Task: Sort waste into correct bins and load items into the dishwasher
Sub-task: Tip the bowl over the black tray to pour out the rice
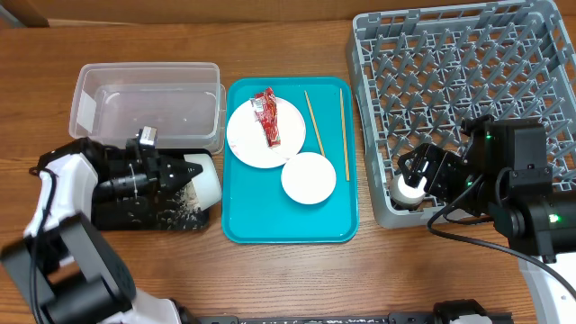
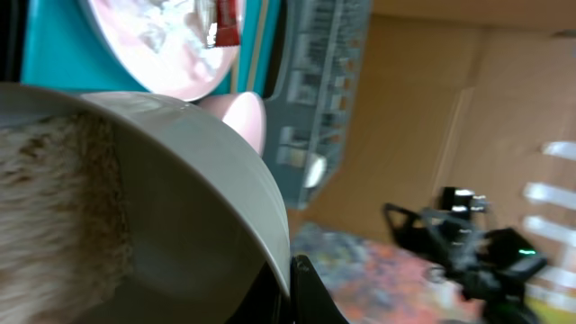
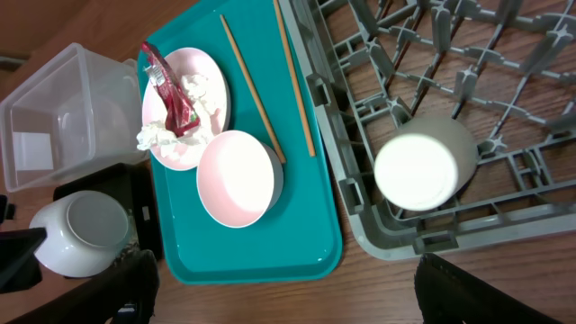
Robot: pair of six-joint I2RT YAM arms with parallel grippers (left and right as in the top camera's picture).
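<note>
The teal tray's near end [image 1: 266, 214] is bare, so next my left gripper will empty the rice, swing over that end, level and bring the bowl [image 1: 205, 183] down, and release its rim.
My left gripper [image 1: 180, 173] is shut on the rim of a white bowl [image 1: 205, 183], held tipped on its side over the black tray [image 1: 117, 214]. Loose rice grains [image 1: 184, 209] lie in that tray. In the left wrist view the fingers [image 2: 292, 290] pinch the bowl's rim [image 2: 225, 153]. A plate [image 1: 243, 135] on the teal tray [image 1: 270, 225] holds the red wrapper [image 1: 267, 115] and the white napkin [image 3: 157, 135]. A smaller white dish [image 1: 308, 177] and two chopsticks [image 1: 343, 126] lie beside it. My right gripper [image 1: 417, 175] is open above a small cup [image 3: 423, 162] in the grey rack's [image 1: 450, 63] near-left corner.
The clear tub [image 1: 144, 94] stands behind the black tray and looks empty. The rack fills the right side of the table. Bare wood runs along the front edge [image 1: 297, 279]. The right arm's body sits over the rack's front right.
</note>
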